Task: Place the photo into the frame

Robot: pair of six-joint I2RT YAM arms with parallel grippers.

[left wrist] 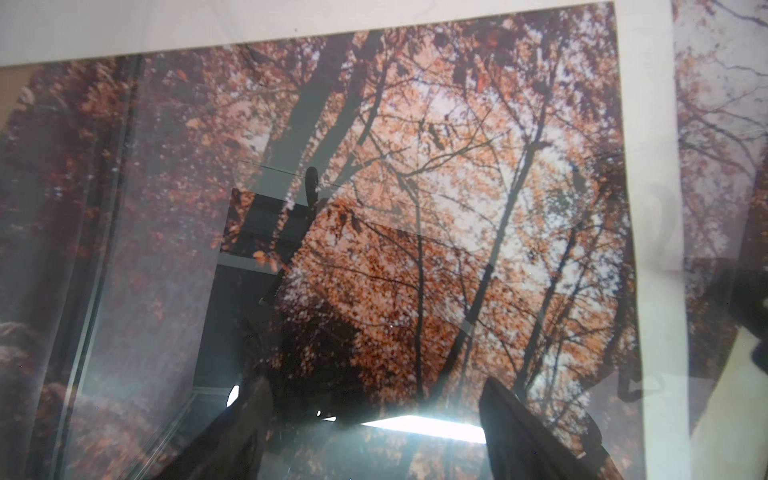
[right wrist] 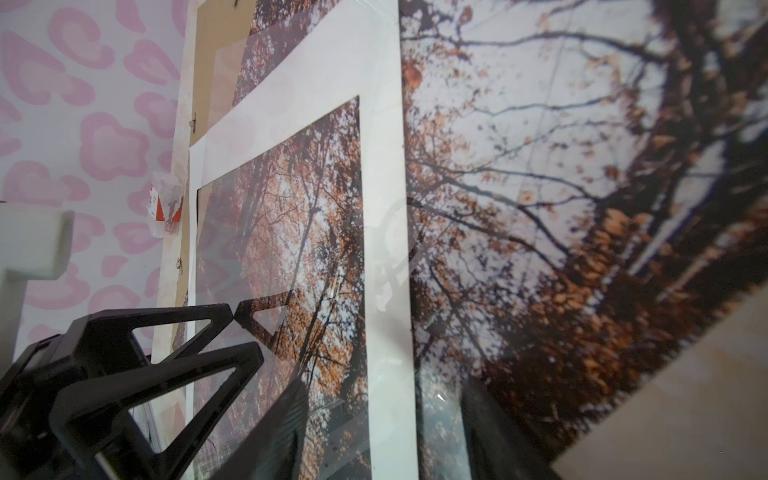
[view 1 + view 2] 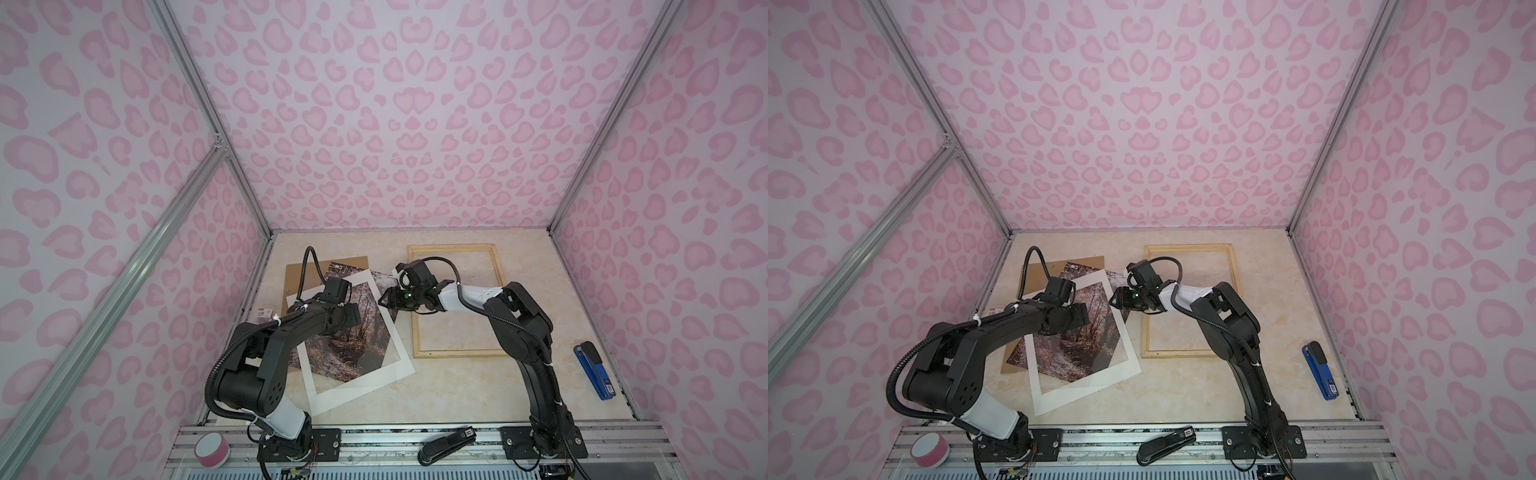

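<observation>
The clear sheet covers the part of the mat between my open fingers, so my right gripper should next move up and away from my left gripper and close on the clear sheet's edge.
The photo (image 3: 332,353) (image 3: 1075,353), an autumn forest print, lies flat at the left middle of the table under a white mat border (image 3: 357,395). A glossy clear sheet (image 1: 124,249) covers both and mirrors the fingers. The pale wooden frame (image 3: 457,353) (image 3: 1183,353) lies empty to their right. My left gripper (image 3: 353,316) (image 1: 378,415) (image 2: 243,332) is open over the mat's window, one fingertip touching the sheet. At the mat's right strip my right gripper (image 3: 385,300) (image 2: 386,419) is open, its fingers on either side of that strip, holding nothing.
A brown backing board (image 3: 299,274) sticks out behind the photo. A small red-and-white packet (image 3: 266,318) sits by the left wall and a blue stapler (image 3: 592,370) by the right wall. On the front rail are a black stapler (image 3: 446,444) and a pink tape roll (image 3: 212,451).
</observation>
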